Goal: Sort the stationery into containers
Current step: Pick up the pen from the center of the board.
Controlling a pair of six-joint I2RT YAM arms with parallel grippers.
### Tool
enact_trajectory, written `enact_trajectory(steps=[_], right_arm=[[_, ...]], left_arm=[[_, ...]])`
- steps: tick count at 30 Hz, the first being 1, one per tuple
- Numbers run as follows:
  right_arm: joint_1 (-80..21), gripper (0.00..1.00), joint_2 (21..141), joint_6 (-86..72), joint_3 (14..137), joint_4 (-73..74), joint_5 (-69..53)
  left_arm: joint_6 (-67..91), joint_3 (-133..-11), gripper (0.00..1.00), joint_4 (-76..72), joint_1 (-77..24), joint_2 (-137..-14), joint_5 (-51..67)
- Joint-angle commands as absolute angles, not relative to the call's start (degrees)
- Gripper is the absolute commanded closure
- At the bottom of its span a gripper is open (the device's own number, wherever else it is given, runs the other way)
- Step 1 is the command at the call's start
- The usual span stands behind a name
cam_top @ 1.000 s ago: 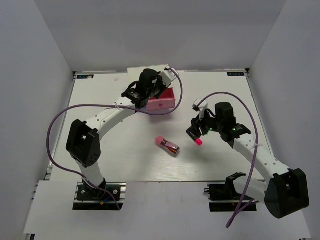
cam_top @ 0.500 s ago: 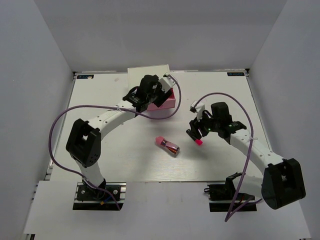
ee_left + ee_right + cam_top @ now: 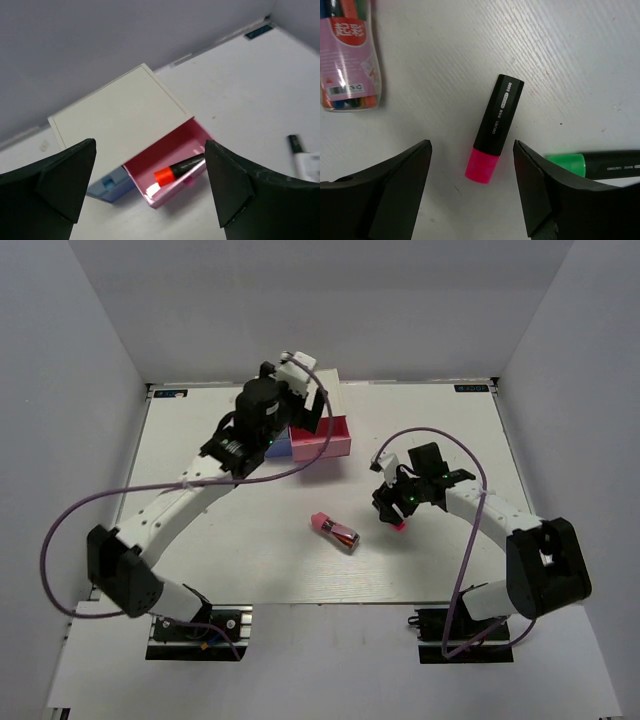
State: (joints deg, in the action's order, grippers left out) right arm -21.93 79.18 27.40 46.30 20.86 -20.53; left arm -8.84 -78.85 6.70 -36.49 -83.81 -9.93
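The magenta-ended marker (image 3: 496,131) lies at a slant, so my right gripper's fingers should next turn to match it and then go down around the magenta end to close.
The white cabinet (image 3: 120,117) stands at the back with its pink drawer (image 3: 150,200) pulled out. An orange-ended black marker (image 3: 181,169) lies inside that drawer. Beside it a blue drawer (image 3: 107,186) sticks out a little. My left gripper (image 3: 150,146) hangs open above the cabinet, holding nothing. My right gripper (image 3: 471,146) is open, low over the table, with its fingers either side of the magenta-ended marker (image 3: 496,131). A green-ended marker (image 3: 600,164) lies just right of it. The pink-capped tube (image 3: 336,531) lies mid-table.
In the top view the pink drawer (image 3: 322,438) juts toward the table's middle, between the two arms. Grey walls close in the table on three sides. Purple cables loop off both arms.
My left gripper opened wide and rose back from the pink drawer, leaving the orange marker inside. My right gripper sank over the magenta marker and opened further.
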Motion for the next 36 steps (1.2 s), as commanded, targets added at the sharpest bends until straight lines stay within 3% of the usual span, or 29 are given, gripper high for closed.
enact_trajectory(steps=[1,9,16,17,20,30,36], right_arm=[[-22.24,0.28,81.65,27.25,48.96,23.91,-18.55],[-23.64,0.29,88.23,24.52,51.67,22.15,-10.37],[-24.61,0.40,90.18,24.26,50.10,20.75,-6.60],[-24.70,0.45,90.18,24.34,49.49,20.31,-6.07],[-24.96,0.49,89.47,24.43,47.55,19.86,-5.01],[-24.43,0.88,85.35,27.86,49.47,25.74,-11.60],[-24.08,0.88,76.31,34.35,58.88,29.79,-19.76]], left_arm=[[9.42,-74.55,0.01,13.43,-36.56,-75.96,-12.65],[34.70,-48.98,0.01,21.27,-36.56,-55.39,-14.41],[48.42,-35.61,0.01,22.41,-36.56,-41.32,-17.13],[50.34,-33.59,0.01,22.93,-36.56,-39.74,-17.14],[53.77,-30.69,0.01,22.94,-36.56,-38.59,-17.14],[58.36,-27.16,0.01,18.81,-36.56,-44.03,-11.26],[58.36,-26.64,0.01,18.81,-36.56,-46.05,-10.20]])
